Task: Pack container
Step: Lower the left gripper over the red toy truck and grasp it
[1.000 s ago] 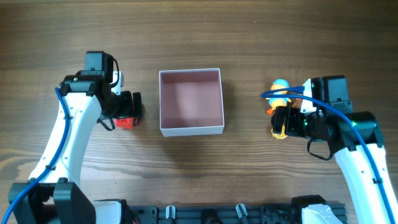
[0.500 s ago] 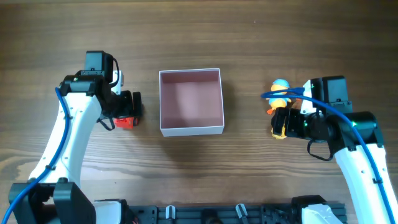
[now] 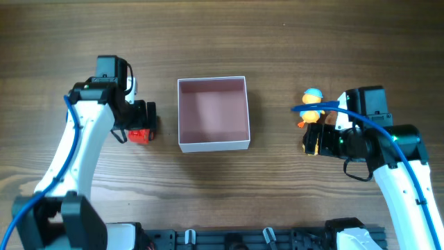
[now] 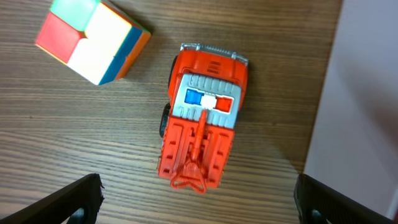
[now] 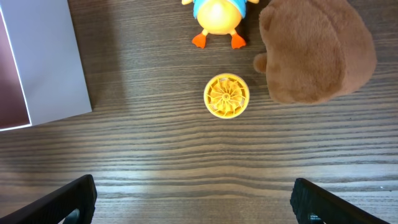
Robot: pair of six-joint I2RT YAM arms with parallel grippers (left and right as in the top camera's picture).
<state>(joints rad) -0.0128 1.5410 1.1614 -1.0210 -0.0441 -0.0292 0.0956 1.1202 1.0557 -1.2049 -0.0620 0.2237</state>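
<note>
I should next lower my left gripper over the red toy fire truck at its grey-roofed cab [image 4: 208, 99] and close across it, as both sides of the truck show bare table.
The container [image 3: 214, 145], a square white box with a dusty-pink inside, stands empty at the table's middle; its wall shows in the left wrist view [image 4: 367, 93] and the right wrist view [image 5: 43, 62]. My left gripper [image 3: 146, 118] is open and empty above a red toy fire truck [image 4: 202, 118], left of the container. A multicoloured cube [image 4: 93, 40] lies beside the truck. My right gripper [image 3: 316, 139] is open and empty above a small yellow round toy [image 5: 227, 95]. A yellow duck toy [image 3: 312, 104] and a brown plush [image 5: 314, 53] lie just beyond it.
The wooden table [image 3: 277, 42] carries nothing else in view. A black rail with clips [image 3: 236, 238] runs along the front edge. Blue cables [image 3: 326, 105] loop over both arms.
Both grippers stay open over their toys, with only a slight shift of the arms. No toy has moved.
</note>
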